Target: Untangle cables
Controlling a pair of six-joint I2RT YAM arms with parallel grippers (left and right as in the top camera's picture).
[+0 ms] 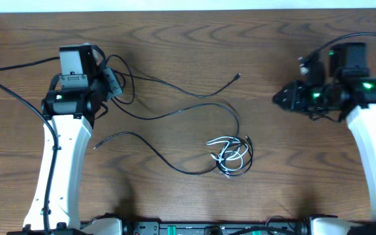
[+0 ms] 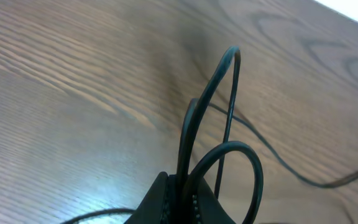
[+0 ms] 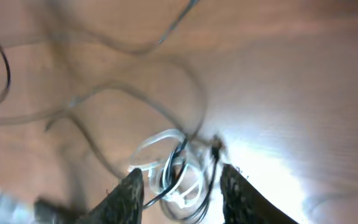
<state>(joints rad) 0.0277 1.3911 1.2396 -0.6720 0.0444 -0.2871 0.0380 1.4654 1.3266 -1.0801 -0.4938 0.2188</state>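
My left gripper will next move slightly to the right (image 1: 124, 87) (image 2: 186, 191) in the overhead view and open its fingers, because the black cable loop is already clear of the knot.
A small knot of white cable (image 1: 226, 151) and black cable sits at the table's front centre. Long thin black cables (image 1: 175, 112) run from it to the left, and one ends in a plug (image 1: 239, 76) at mid table. My left gripper (image 1: 114, 85) is at the far left, shut on a loop of black cable (image 2: 225, 68) that stands up from its jaws (image 2: 182, 186). My right gripper (image 1: 281, 99) is at the right, well away from the knot. Its fingers (image 3: 180, 190) are spread with nothing between them. The knot (image 3: 166, 165) shows beyond them, blurred.
The wooden table's far edge (image 1: 188, 10) runs along the top. The thicker black arm cable (image 1: 12, 78) loops left of the left arm. A free black cable end (image 1: 96, 147) lies beside the left arm's white link (image 1: 61, 163).
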